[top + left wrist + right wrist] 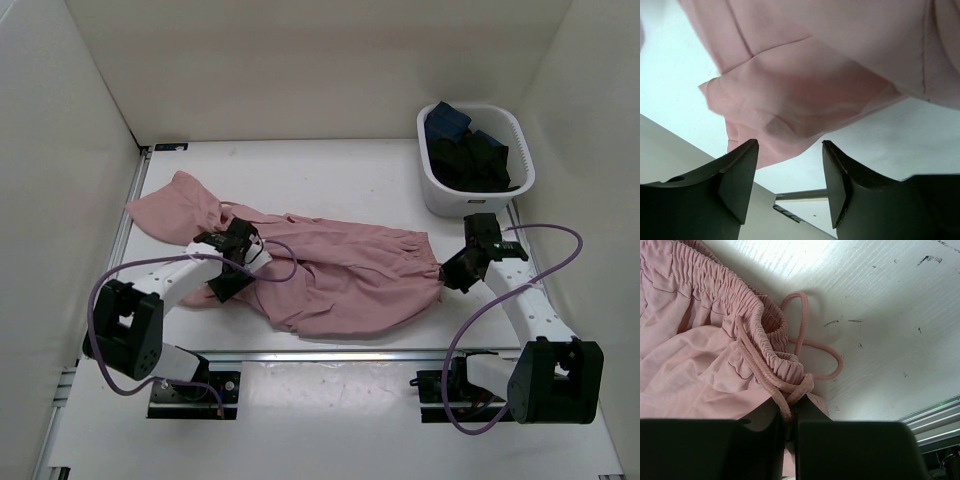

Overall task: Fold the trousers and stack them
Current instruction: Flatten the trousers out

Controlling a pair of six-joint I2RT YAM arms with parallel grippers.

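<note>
I need to lift the waistband (715,285) in my right gripper next, so the crumpled trousers are pulled straight. Then I need to lower it back onto bare tabletop by the bar (885,399) and let go.
The dusty-pink trousers (340,270) lie spread and crumpled across the table, legs toward the far left and gathered waistband (715,285) at the right. My right gripper (447,272) sits at the waistband's right end. In the right wrist view it (788,412) is shut on the pink drawstring (801,320) and a pinch of waistband fabric. My left gripper (228,285) hovers over the left half of the trousers. Its jaws (790,150) stand open with nothing between them, and a folded edge of the fabric (805,90) lies just beyond the fingertips.
A white basket (440,195) with dark black and blue clothes stands at the back right. White walls enclose the table on three sides. An aluminium rail (330,353) runs along the near edge, just in front of the trousers.
</note>
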